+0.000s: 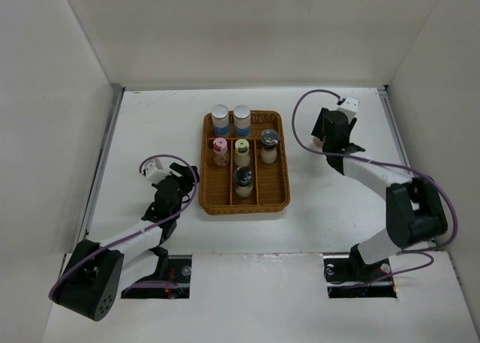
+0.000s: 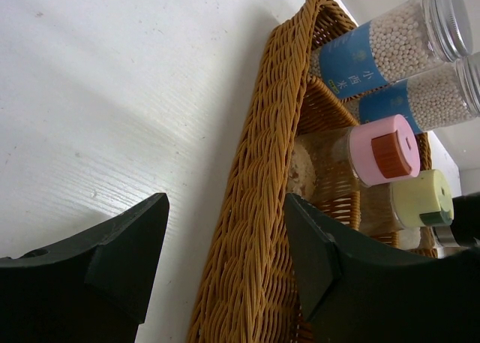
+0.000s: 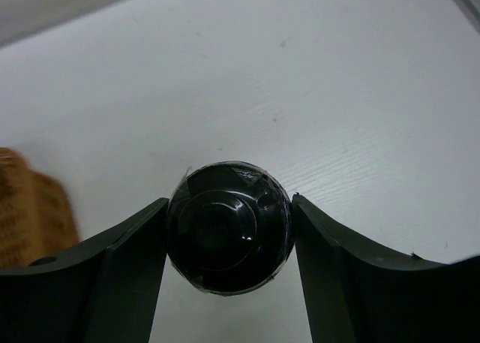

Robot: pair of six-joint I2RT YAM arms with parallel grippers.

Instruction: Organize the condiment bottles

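I should raise my right gripper and move it across the tray (image 1: 281, 200) and back next. Then I need to lower it between the pink-capped bottle and the near rim of the tray, because that spot is empty.
Six condiment bottles stand in the brown wicker tray (image 1: 281, 200): two silver-capped ones with blue labels (image 1: 220, 118) (image 1: 241, 116) at the back, a pink-capped one (image 1: 220, 149), a yellow-green-capped one (image 1: 241, 149), and two black-capped ones (image 1: 243, 180). My right gripper (image 1: 328, 140) is right of the tray and is shut on another black-capped bottle (image 3: 229, 238), seen from above in the right wrist view; the top view hides it. My left gripper (image 1: 180, 182) is open at the tray's left side, its jaws either side of the wicker rim (image 2: 255, 208).
White walls enclose the table on three sides. The tray's corner (image 3: 30, 208) shows at the left of the right wrist view. Bare white tabletop lies around the right gripper. The left wrist view shows the blue-labelled (image 2: 390, 43), pink-capped (image 2: 382, 149) and yellow-green-capped (image 2: 420, 199) bottles.
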